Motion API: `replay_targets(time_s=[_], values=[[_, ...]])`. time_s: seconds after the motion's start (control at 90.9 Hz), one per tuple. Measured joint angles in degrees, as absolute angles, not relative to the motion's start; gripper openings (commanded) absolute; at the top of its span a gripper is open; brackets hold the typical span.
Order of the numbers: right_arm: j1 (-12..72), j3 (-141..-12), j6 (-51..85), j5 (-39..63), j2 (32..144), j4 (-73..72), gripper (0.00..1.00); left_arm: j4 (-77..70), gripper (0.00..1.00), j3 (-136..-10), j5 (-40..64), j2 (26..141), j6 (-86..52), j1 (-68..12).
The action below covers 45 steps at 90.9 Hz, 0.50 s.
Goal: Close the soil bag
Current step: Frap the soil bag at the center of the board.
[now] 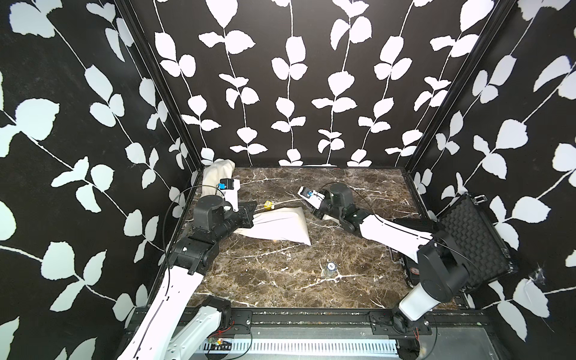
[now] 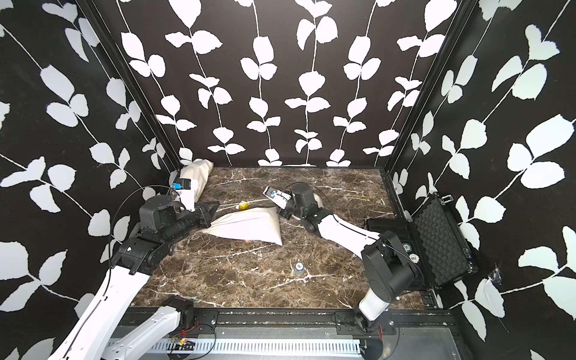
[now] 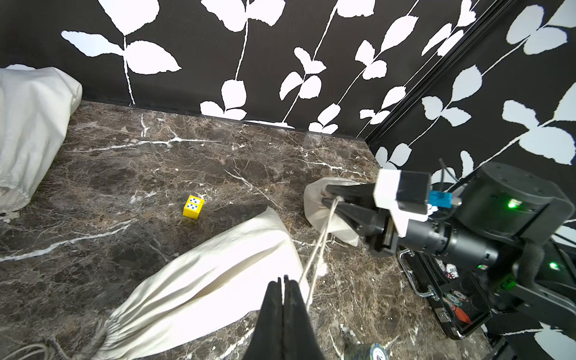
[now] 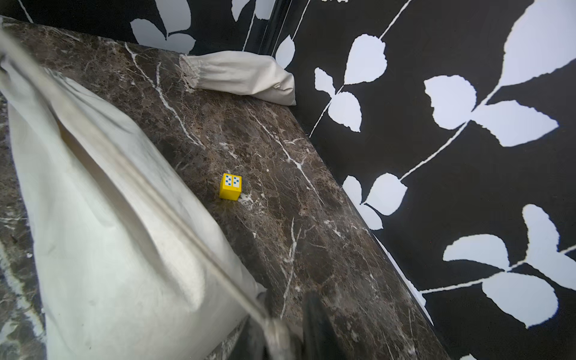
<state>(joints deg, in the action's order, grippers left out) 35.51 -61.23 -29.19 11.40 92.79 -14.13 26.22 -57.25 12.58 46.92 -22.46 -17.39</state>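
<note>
My left gripper is holding the drawstring (image 3: pixel 321 243) and next needs to lower a little and release it, because the string is already pulled out straight from my right gripper.
The soil bag (image 1: pixel 280 226) (image 2: pixel 249 226) is a white cloth drawstring sack lying on its side mid-table, its gathered mouth toward the left arm (image 3: pixel 109 330). My left gripper (image 1: pixel 254 213) (image 3: pixel 283 280) is shut on the drawstring (image 3: pixel 321 243) just above the bag. The cord runs taut across to my right gripper (image 1: pixel 314 212) (image 3: pixel 330 198). In the right wrist view the cord (image 4: pixel 149 193) passes over the bag (image 4: pixel 103 233). Its knotted end sits between the fingers of the right gripper (image 4: pixel 285 314), which are closed round it; that part is blurred.
A yellow cube (image 1: pixel 268 204) (image 4: pixel 230 186) sits just behind the bag. A second white sack (image 1: pixel 218 174) leans in the back left corner, and a smaller one (image 3: pixel 330 218) lies behind my right gripper. A chip stack (image 1: pixel 331 268) stands in front. An open black case (image 1: pixel 473 240) is at the right.
</note>
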Motion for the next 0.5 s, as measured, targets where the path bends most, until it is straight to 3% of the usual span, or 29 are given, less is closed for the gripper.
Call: replay_targets(time_s=[0.143, 0.495], values=[[34.8, -60.7, -30.3, 12.9, 90.8, -13.0, 0.08, 25.8, 0.00, -57.3, 12.9, 47.3, -22.0, -17.5], [32.9, -62.0, -30.4, 13.8, 83.6, -9.3, 0.10, 24.5, 0.00, -60.7, 14.1, 48.2, -20.3, -17.5]])
